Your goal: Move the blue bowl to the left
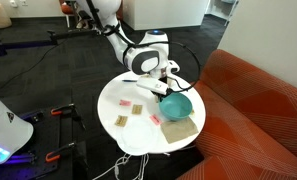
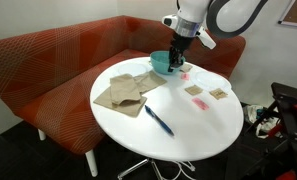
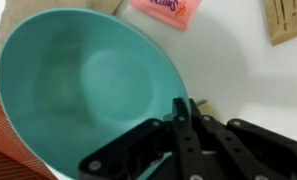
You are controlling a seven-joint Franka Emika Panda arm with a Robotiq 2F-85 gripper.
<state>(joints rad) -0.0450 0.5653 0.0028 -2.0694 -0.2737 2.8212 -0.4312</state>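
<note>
My gripper lifts the bowl it holds next and carries it farther from the sofa to bare tabletop (image 2: 178, 104) beside the blue pen. Then it lowers and releases the bowl.
The teal-blue bowl (image 1: 177, 105) is on the round white table (image 1: 128, 140), at the edge nearest the red sofa. It also shows in an exterior view (image 2: 160, 63) and fills the wrist view (image 3: 78, 80). My gripper (image 3: 184, 110) is shut on the bowl's rim, one finger inside and one outside. In both exterior views the gripper (image 1: 168, 90) (image 2: 175, 58) comes down on the rim side facing the table's middle. The bowl looks slightly tilted and empty.
Tan cloths (image 2: 123, 90) lie beside the bowl, one also showing in an exterior view (image 1: 178, 128). Pink packets (image 2: 191, 90) (image 3: 168, 8) and tan packets (image 2: 218, 94) (image 3: 288, 20) lie on the other side. A blue pen (image 2: 158, 120) lies mid-table. The red sofa (image 2: 48, 60) wraps round the table.
</note>
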